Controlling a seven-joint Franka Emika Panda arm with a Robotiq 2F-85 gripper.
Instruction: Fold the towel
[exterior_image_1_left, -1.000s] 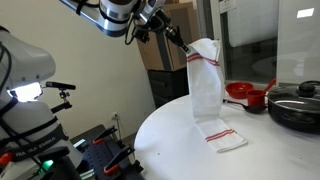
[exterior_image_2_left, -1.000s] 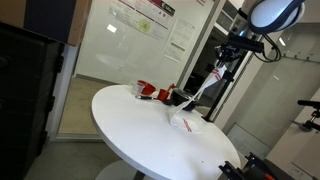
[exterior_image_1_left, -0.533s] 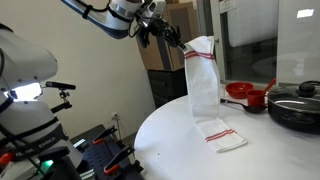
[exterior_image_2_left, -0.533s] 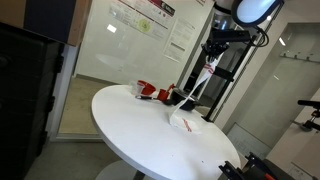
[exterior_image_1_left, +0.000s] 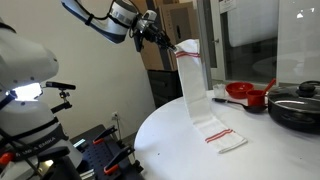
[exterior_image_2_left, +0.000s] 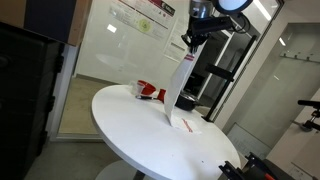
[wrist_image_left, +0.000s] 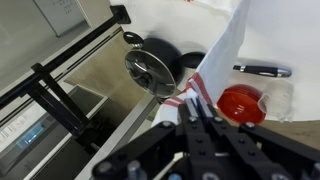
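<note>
The towel's lower end is already flat on the tabletop, so I will lower my gripper toward that striped end (exterior_image_1_left: 222, 136) and release the towel's upper end over it.
The towel (exterior_image_1_left: 197, 95) is a thin white cloth with narrow red stripes. Its upper end hangs high in the air and its lower end lies on the round white table (exterior_image_1_left: 170, 150). My gripper (exterior_image_1_left: 172, 44) is shut on the upper end, just above the red stripes there. In exterior view 2 the towel (exterior_image_2_left: 180, 92) stretches almost straight down from the gripper (exterior_image_2_left: 190, 42) to the table (exterior_image_2_left: 120, 125). The wrist view shows the gripper (wrist_image_left: 197, 112) pinching the striped end of the towel (wrist_image_left: 222, 55).
A red bowl (exterior_image_1_left: 240, 92) and a black pan with a glass lid (exterior_image_1_left: 296, 106) stand on the table's far side, behind the towel. In the wrist view are the bowl (wrist_image_left: 241, 104) and pan (wrist_image_left: 150, 68). My own white arm (exterior_image_1_left: 25, 90) stands beside the table.
The gripper has carried the towel's upper end sideways, to the left in both exterior views, at about the same height. The towel still hangs from the gripper, with about as much cloth lying on the table as before.
</note>
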